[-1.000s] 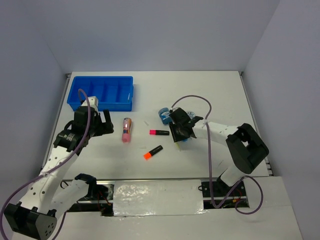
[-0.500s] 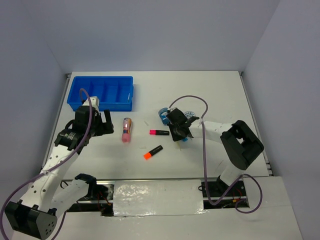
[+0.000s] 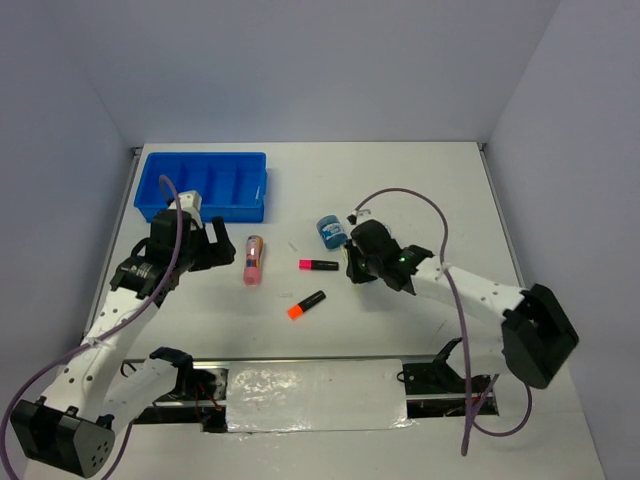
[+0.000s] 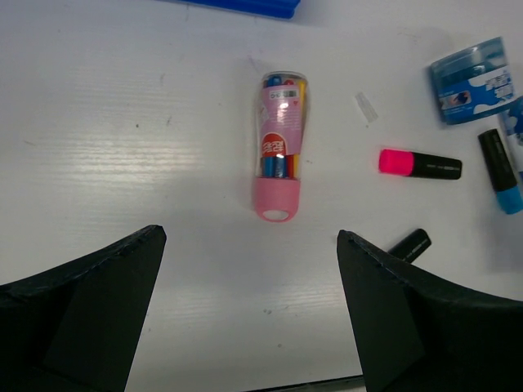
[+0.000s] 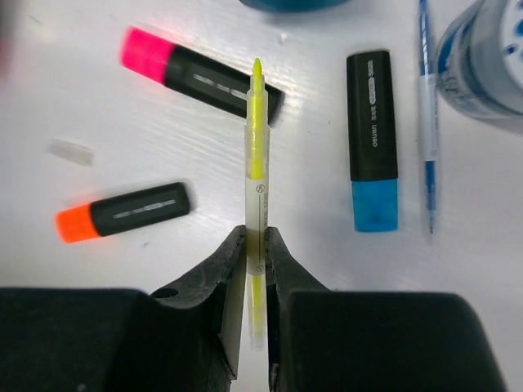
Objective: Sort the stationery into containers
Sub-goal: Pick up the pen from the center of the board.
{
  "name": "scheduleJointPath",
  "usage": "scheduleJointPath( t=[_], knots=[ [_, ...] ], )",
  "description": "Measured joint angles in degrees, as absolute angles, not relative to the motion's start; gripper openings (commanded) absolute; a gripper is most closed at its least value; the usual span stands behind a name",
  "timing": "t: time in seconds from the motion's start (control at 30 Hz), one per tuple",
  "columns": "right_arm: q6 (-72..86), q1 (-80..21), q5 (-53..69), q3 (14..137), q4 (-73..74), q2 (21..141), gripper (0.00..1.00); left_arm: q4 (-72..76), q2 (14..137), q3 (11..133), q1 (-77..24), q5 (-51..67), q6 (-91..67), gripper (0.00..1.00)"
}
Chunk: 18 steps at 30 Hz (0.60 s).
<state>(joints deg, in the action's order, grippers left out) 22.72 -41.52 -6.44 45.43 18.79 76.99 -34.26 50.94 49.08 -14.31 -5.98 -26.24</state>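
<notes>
The small clear pen cap between the tube and the blue jar comes next: my left gripper moves across past the pink tube (image 4: 280, 147) and down onto it.
My right gripper (image 5: 255, 237) is shut on a thin yellow pen (image 5: 256, 139), which sticks out ahead of the jaws above the table. Under it lie a pink-ended marker (image 5: 200, 73), an orange-ended marker (image 5: 122, 211), a blue-ended marker (image 5: 373, 139) and a thin blue pen (image 5: 426, 114). A round blue jar (image 3: 330, 231) lies on its side just left of the right gripper (image 3: 357, 262). The pink tube (image 4: 280, 147) lies ahead of my open, empty left gripper (image 4: 249, 245). The blue divided tray (image 3: 205, 212) sits at the far left, behind the left gripper (image 3: 213, 243).
A second blue jar (image 5: 490, 57) shows at the right edge of the right wrist view. A small clear pen cap lies between the tube and the jar. Grey walls close in the table at the back and both sides.
The right gripper has shut on the yellow pen and drawn slightly back from the jar, its arm stretching out to the right. The left arm has barely moved.
</notes>
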Motion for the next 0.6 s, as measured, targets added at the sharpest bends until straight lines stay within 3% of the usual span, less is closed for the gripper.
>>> scheduleJointPath(
  t=[0.13, 0.27, 0.47, 0.6],
  knots=[
    [22.74, -41.65, -6.59, 44.47, 20.27, 67.68, 0.03, -31.42, 51.77, 49.1, -15.81, -5.34, -30.92, 0.99],
    [22.68, -41.87, -6.61, 44.4, 22.79, 58.98, 0.02, -30.15, 58.74, 52.6, -24.84, -10.7, -36.91, 0.99],
    [22.65, -42.0, -8.73, 44.4, 27.59, 49.89, 0.01, -29.85, 80.62, 67.0, -33.89, -18.13, -46.22, 0.97],
    [22.65, -42.0, -9.28, 43.7, 29.69, 46.81, 0.01, -31.64, 91.42, 72.9, -34.06, -22.13, -52.27, 0.87]
  ],
)
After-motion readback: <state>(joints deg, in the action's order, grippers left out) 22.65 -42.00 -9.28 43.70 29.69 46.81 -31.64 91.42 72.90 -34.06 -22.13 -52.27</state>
